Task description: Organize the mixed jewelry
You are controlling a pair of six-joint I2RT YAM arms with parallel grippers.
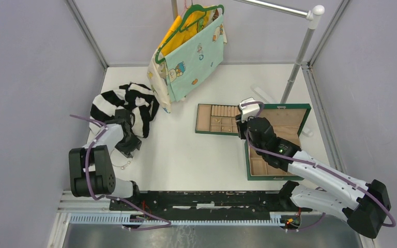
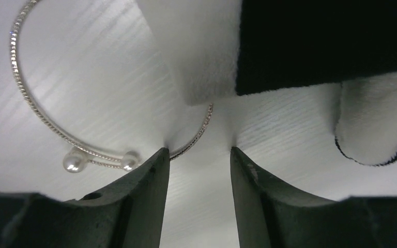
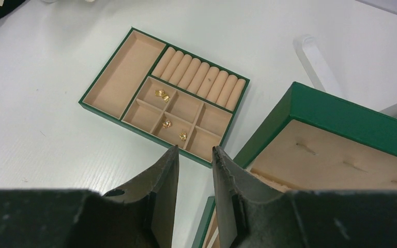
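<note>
The tray's thin rim facing the cloth stands outward of my left gripper and rightward in the top view. Next, I rise across, lower astride it and close.
A thin pale bangle (image 2: 28, 101) with two pearl ends lies on the white table, partly under a cloth edge; it also shows in the top view (image 1: 122, 166). My left gripper (image 2: 199, 152) is open with its tips at the table, and the left fingertip (image 2: 157, 157) sits on the bangle's wire. Four tiny gold pieces (image 3: 162, 95) lie in small compartments of the tan divided tray (image 3: 119, 72). My right gripper (image 3: 195, 150) is open and empty, held above the gap between the tray and the open green box (image 3: 341, 113).
A black-and-white striped cloth (image 1: 126, 103) lies right beside my left gripper (image 1: 127, 146). Garments on a green hanger (image 1: 191, 49) hang from a metal rack pole (image 1: 297, 62) at the back. The tray (image 1: 204, 118) and green box (image 1: 284, 139) sit at the right.
</note>
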